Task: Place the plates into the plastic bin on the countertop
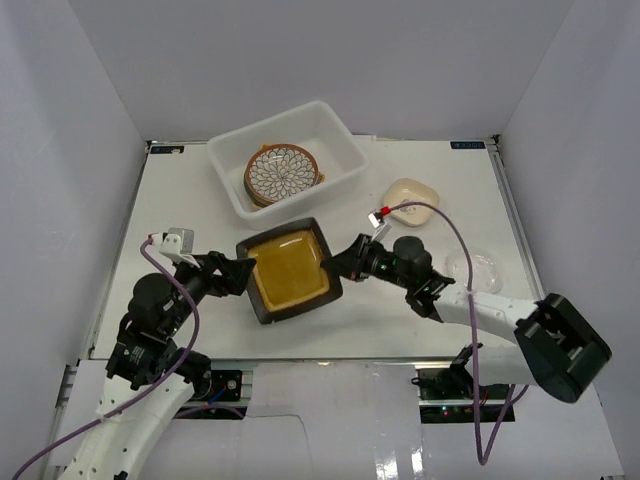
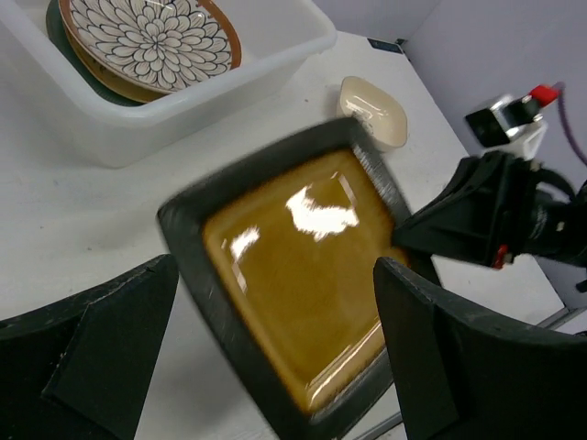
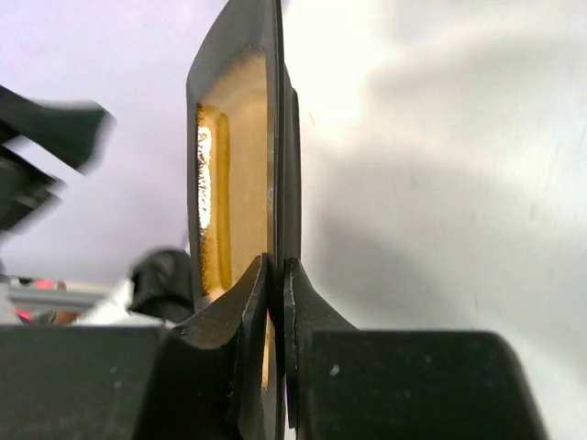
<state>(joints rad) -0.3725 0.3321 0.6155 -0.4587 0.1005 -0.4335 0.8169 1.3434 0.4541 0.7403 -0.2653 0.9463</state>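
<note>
My right gripper rises outward over the bin's near side, which stands before the mandala plate, next. It then lowers the black plate onto the brown mandala plate [image 1: 281, 173] and releases.
The black square plate with a yellow centre [image 1: 290, 270] is held in the air above the middle of the countertop [image 1: 180, 200]. My right gripper [image 1: 340, 265] is shut on its right rim; in the right wrist view the fingers [image 3: 252, 293] pinch the rim of the plate [image 3: 234, 137], which shows edge-on. My left gripper [image 1: 240, 272] is open at the plate's left edge. In the left wrist view [image 2: 275, 275] the plate [image 2: 303, 266] lies between its spread fingers, looks blurred and lifted. The plastic bin [image 1: 330, 125] holds the brown mandala plate [image 1: 283, 172] on top of other plates.
A small cream square plate [image 1: 410, 200] lies right of the bin, also in the left wrist view [image 2: 374, 108]. A small clear plate [image 1: 472, 270] lies at the right, behind the right arm. White walls enclose the table on three sides.
</note>
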